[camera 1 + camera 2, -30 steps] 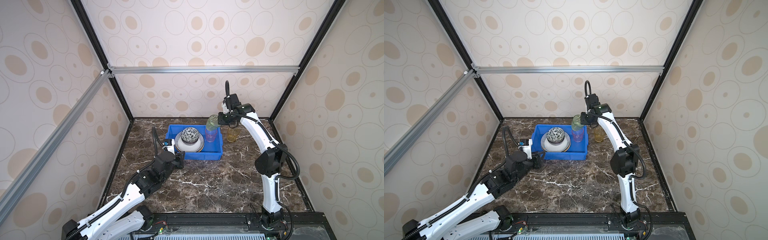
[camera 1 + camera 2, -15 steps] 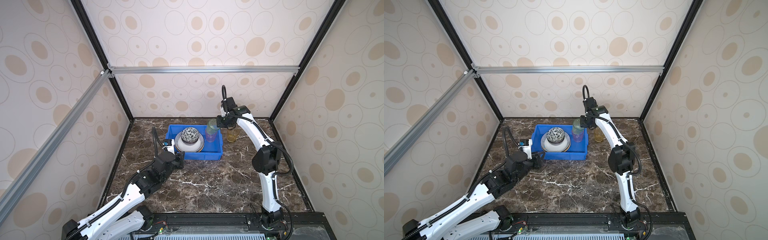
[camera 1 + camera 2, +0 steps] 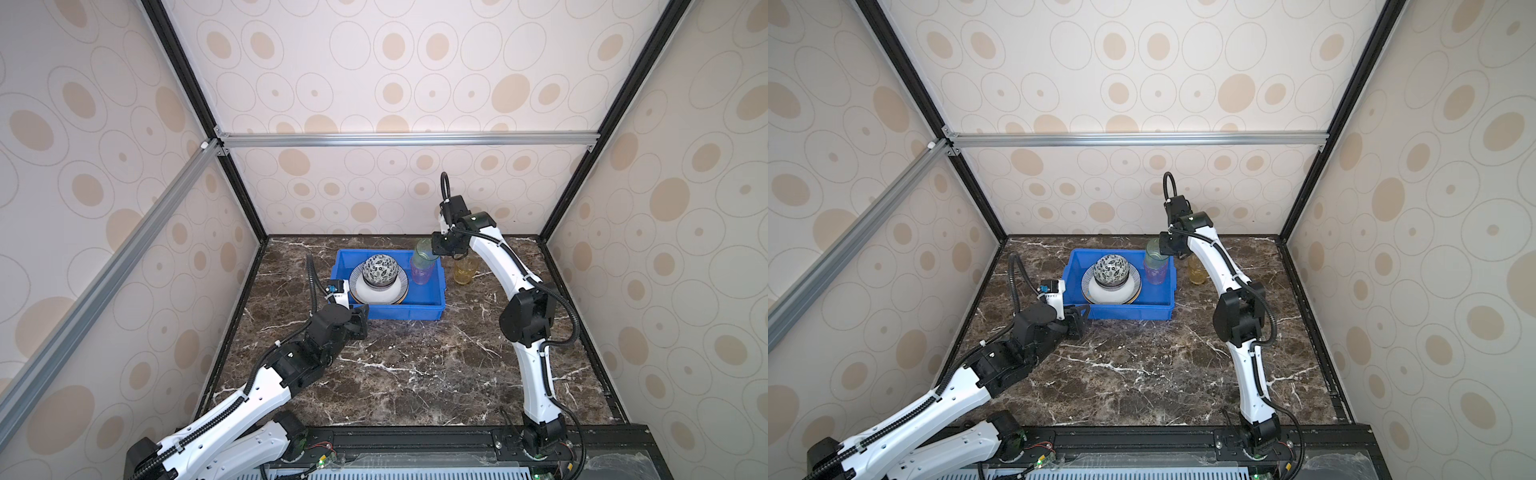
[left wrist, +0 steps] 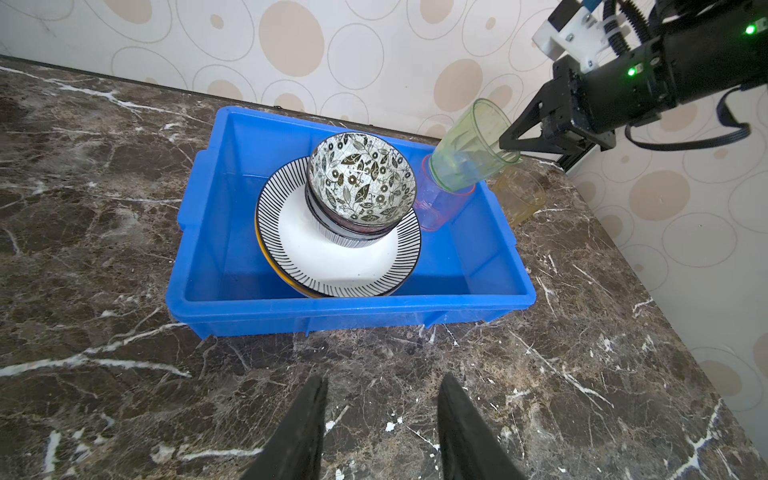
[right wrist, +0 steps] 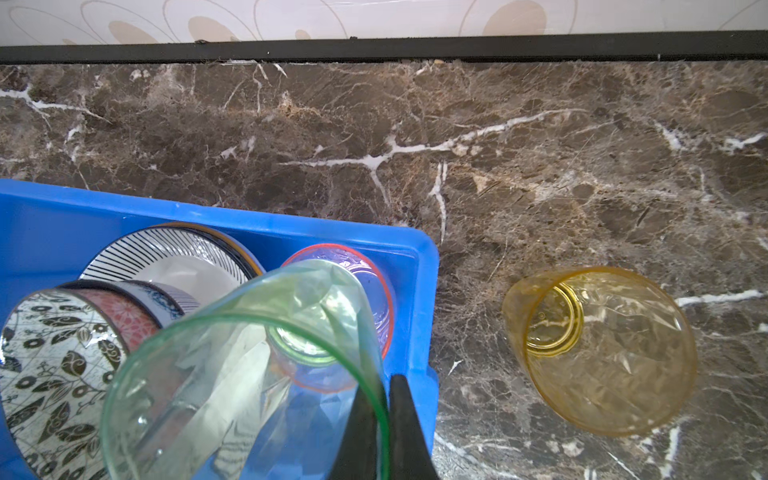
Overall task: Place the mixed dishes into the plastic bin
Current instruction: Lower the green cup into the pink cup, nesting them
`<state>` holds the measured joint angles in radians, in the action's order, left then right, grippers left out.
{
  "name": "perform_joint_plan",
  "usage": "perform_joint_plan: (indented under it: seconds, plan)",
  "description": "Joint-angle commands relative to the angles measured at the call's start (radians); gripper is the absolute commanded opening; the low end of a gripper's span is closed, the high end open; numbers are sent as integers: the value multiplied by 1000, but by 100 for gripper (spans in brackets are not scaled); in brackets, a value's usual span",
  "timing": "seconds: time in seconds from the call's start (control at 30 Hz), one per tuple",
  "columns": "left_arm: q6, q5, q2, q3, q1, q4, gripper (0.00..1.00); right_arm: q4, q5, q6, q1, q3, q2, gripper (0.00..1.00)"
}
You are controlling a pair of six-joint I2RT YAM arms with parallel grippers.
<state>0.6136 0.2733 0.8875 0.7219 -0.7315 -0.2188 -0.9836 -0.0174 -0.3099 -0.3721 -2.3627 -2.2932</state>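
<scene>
My right gripper next lowers the green tumbler deeper into the pink tumbler [image 3: 420,272] [image 5: 376,299] and releases the green tumbler's rim. The green tumbler's base already sits inside the pink tumbler's opening.
The blue plastic bin [image 3: 388,312] [image 4: 353,318] holds a stack of plates, a striped-rim plate [image 4: 345,257] on top. Stacked bowls, the top one floral [image 4: 361,178], sit on the plates. A pink tumbler [image 4: 436,208] [image 5: 376,299] stands in the bin's far right corner. My right gripper [image 5: 388,380] [image 3: 434,253] is shut on the rim of a tilted green tumbler [image 5: 232,374] [image 3: 424,249], whose base sits inside the pink one. A yellow tumbler [image 3: 463,272] [image 5: 598,349] stands on the table right of the bin. My left gripper [image 4: 382,380] [image 3: 361,320] is open and holds nothing, in front of the bin's near left corner.
Patterned walls with black corner posts [image 3: 557,216] close in the marble table [image 3: 415,374] on three sides. The back wall lies just behind the bin and the yellow tumbler. A rail [image 3: 415,440] runs along the front edge.
The right arm has swung slightly to the left, the green tumbler still in its grip over the pink one. The left arm has not moved.
</scene>
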Motion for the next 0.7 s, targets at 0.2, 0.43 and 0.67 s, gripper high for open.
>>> perform_joint_plan:
  seconds: [0.2,0.43,0.67]
  plan:
    - [7,24,-2,-16,-10,-1,45,-23,21,19,-9,-53,-37,0]
    - [8,23,-8,-29,-11,7,45,-36,29,22,-8,-77,-61,0]
    - [5,24,-2,-28,-11,7,45,-36,37,22,-8,-83,-72,0]
